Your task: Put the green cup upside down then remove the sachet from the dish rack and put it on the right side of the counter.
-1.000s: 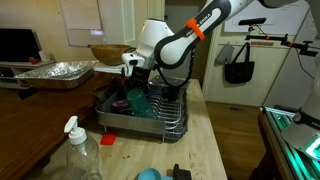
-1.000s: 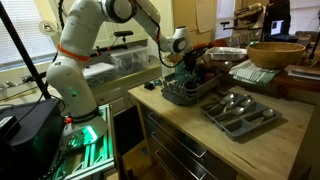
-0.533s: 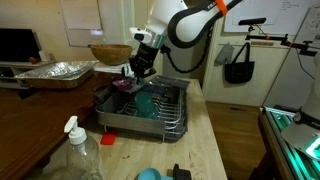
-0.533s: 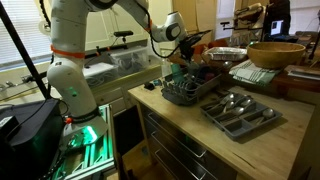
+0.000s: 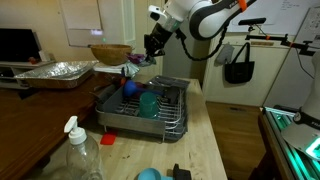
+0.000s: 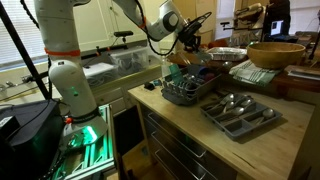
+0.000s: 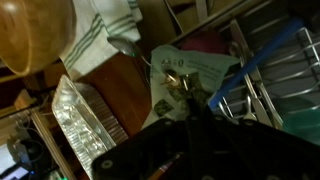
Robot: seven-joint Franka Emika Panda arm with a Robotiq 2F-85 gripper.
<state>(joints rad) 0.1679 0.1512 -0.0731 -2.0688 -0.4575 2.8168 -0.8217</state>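
Note:
The robot's gripper will next move down and away from the dish rack, over the bare counter beside the cutlery tray, to release the sachet, since that wood is clear.
My gripper is raised above the far end of the dish rack and also shows in the exterior view from the opposite side. In the wrist view the dark fingers are shut on a pale green patterned sachet, which hangs from them; the sachet shows small under the gripper. The green cup sits inside the rack, on the wood counter. I cannot tell which way up it stands. The rack's wires lie to the right below the sachet.
A blue item lies in the rack. A pump bottle, a blue round object and a black item stand at the counter's near end. A foil tray, wooden bowl and cutlery tray are nearby.
My gripper has risen out of the dish rack and moved up and away, lifting the sachet with it. The green cup has stayed in the rack.

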